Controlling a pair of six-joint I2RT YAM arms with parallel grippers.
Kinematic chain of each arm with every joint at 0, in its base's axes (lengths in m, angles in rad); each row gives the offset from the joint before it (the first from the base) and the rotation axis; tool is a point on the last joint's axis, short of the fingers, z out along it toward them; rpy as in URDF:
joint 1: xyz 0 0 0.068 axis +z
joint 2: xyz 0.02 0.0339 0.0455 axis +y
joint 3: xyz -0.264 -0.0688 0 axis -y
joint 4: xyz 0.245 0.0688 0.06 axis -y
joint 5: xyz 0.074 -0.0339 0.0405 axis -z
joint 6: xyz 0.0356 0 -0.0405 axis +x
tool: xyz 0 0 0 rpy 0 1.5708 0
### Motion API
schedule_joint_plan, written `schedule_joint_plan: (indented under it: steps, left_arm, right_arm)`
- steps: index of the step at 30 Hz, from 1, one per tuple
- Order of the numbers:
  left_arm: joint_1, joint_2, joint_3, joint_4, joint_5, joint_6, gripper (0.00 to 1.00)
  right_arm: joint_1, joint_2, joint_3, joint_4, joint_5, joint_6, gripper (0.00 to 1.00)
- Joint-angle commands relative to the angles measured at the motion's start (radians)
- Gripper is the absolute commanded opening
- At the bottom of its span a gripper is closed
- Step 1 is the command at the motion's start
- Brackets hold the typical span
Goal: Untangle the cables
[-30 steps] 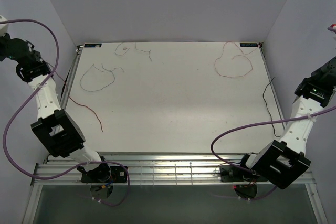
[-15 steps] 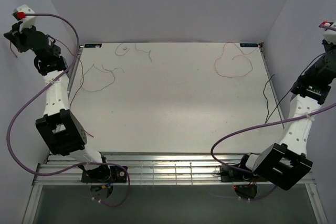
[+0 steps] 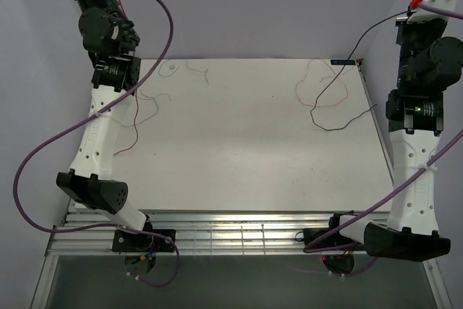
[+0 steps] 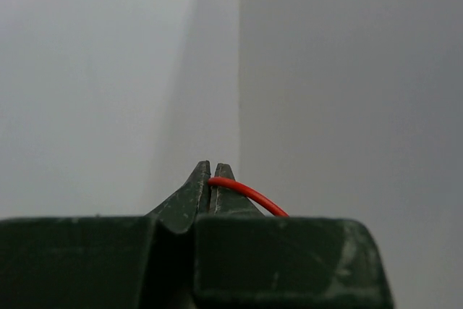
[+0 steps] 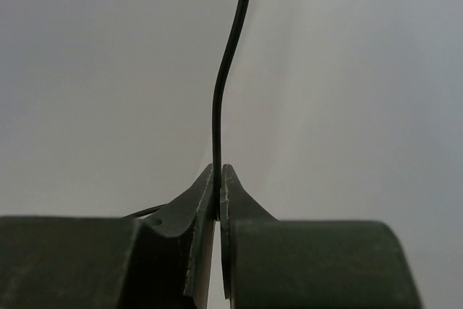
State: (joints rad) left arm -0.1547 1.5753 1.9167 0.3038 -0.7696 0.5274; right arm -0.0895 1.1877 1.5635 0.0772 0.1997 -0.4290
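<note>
My left gripper swings down next to let go of the red cable's end. Bare tabletop by the blue-grey pieces of cable lies below and to its right in the top view.
Both arms are raised high over the table's back corners. In the left wrist view my left gripper (image 4: pixel 210 172) is shut on the red cable (image 4: pixel 250 195), which curves off to the right of the tips. From that arm the red cable (image 3: pixel 135 132) hangs down onto the left side of the table. My right gripper (image 5: pixel 218 173) is shut on the black cable (image 5: pixel 220 99), and a short end stands up above the jaws. The black cable (image 3: pixel 335 81) drops from the right arm and trails across the table's right part.
On the white table (image 3: pixel 231 157) lie a pale red loop (image 3: pixel 304 88) at the back right, a grey loop (image 3: pixel 148 115) at the left, and fine greenish strands (image 3: pixel 198 70) by the back edge. Purple hoses (image 3: pixel 43 150) swing beside each arm. Grey walls close in on three sides.
Both arms have risen from the table's side edges to the back corners. The red and black cables went up with them, and the black one was dragged inward over the table.
</note>
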Motion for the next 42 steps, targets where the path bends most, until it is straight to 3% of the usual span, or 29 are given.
schedule_joint_plan:
  steps: [1,2,4,7,13,22,25,26,29,30,35,38,39,41,42]
  left_arm:
    - [-0.158,0.026,0.126,-0.106,0.044,0.009,0.0]
    - [-0.245,0.047,0.154,-0.104,0.044,0.064,0.0]
    - [-0.317,0.127,0.244,-0.083,0.044,0.136,0.0]
    - [-0.423,0.199,0.301,0.073,0.041,0.293,0.0]
    - [-0.529,0.259,0.473,0.075,0.133,0.24,0.0]
    - [-0.562,0.256,0.484,0.051,0.118,0.144,0.0]
    - [-0.562,0.241,0.408,0.076,0.073,0.16,0.0]
    - [-0.557,0.233,0.312,0.112,0.058,0.204,0.0]
    - [-0.537,0.221,0.171,0.257,-0.075,0.255,0.0]
    - [-0.527,0.218,0.063,0.286,-0.156,0.243,0.0]
    - [-0.48,0.166,-0.296,0.245,-0.382,-0.001,0.0]
    - [-0.508,0.19,-0.421,0.076,-0.456,-0.202,0.0]
    - [-0.516,0.198,-0.438,-0.056,-0.458,-0.254,0.0]
    - [-0.523,0.227,-0.411,-0.316,-0.308,-0.567,0.02]
    - [-0.508,0.242,-0.366,-0.63,-0.169,-0.718,0.04]
  right_arm:
    - [0.043,0.009,0.157,-0.062,-0.163,0.14,0.08]
    - [0.051,0.022,0.193,-0.076,-0.215,0.156,0.08]
    - [0.06,0.067,0.298,-0.106,-0.273,0.222,0.08]
    - [0.06,0.13,0.468,-0.157,-0.379,0.315,0.08]
    - [0.062,0.179,0.567,-0.119,-0.542,0.478,0.08]
    - [0.089,0.263,0.584,-0.048,-0.709,0.648,0.08]
    - [0.146,0.282,0.552,-0.04,-0.723,0.659,0.08]
    - [0.175,0.285,0.541,-0.04,-0.723,0.658,0.08]
    - [0.223,0.297,0.486,-0.065,-0.717,0.639,0.08]
    - [0.255,0.287,0.459,-0.076,-0.703,0.624,0.08]
    - [0.312,0.201,0.048,0.005,-0.55,0.621,0.08]
    - [0.326,0.173,-0.159,0.044,-0.536,0.639,0.08]
    - [0.329,0.173,-0.204,0.056,-0.554,0.641,0.08]
    - [0.339,0.176,-0.325,0.085,-0.575,0.656,0.08]
    - [0.344,0.182,-0.36,0.093,-0.579,0.661,0.08]
